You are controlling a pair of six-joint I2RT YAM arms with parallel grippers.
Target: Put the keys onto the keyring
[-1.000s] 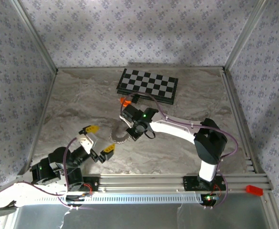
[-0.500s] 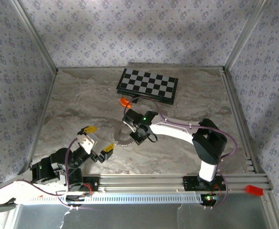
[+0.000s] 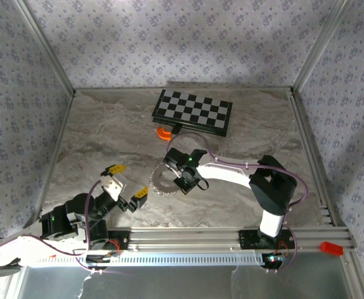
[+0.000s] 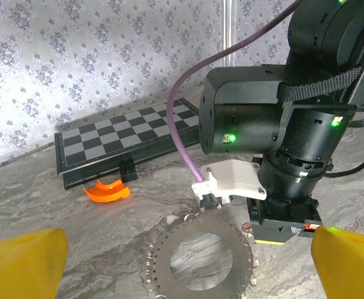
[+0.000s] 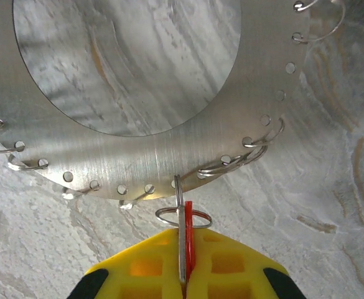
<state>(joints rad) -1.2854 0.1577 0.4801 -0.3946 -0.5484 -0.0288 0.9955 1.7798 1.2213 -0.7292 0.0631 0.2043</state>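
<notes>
The red key (image 5: 188, 218) will go down next with my right gripper to the marble (image 5: 230, 217) beside the plate below it, and I will release it there, because the silver piece is at a rim hole.
The keyring (image 5: 169, 156) is a flat silver ring plate with holes round its rim, lying on the marble table (image 3: 94, 143). Small wire rings hang in several holes. My right gripper (image 5: 183, 235) is shut on a thin red key (image 5: 188, 218), held edge-on beside a silver piece and a small wire loop. The silver piece touches the plate's rim at a hole. In the top view the keyring (image 3: 160, 185) sits just left of the right wrist. My left gripper (image 3: 129, 182) stands open beside it, yellow fingers (image 4: 20, 265) wide apart, facing the keyring (image 4: 160, 261).
A black-and-white chessboard (image 3: 193, 112) lies at the back. An orange curved piece (image 3: 163, 132) and a small black block (image 4: 129, 169) lie just in front of it. A red item (image 3: 331, 248) sits on the near rail at right. Patterned walls enclose the table.
My right gripper has moved toward the near edge, and the keyring has shifted slightly right with it. The orange piece is now uncovered. My left arm has barely moved.
</notes>
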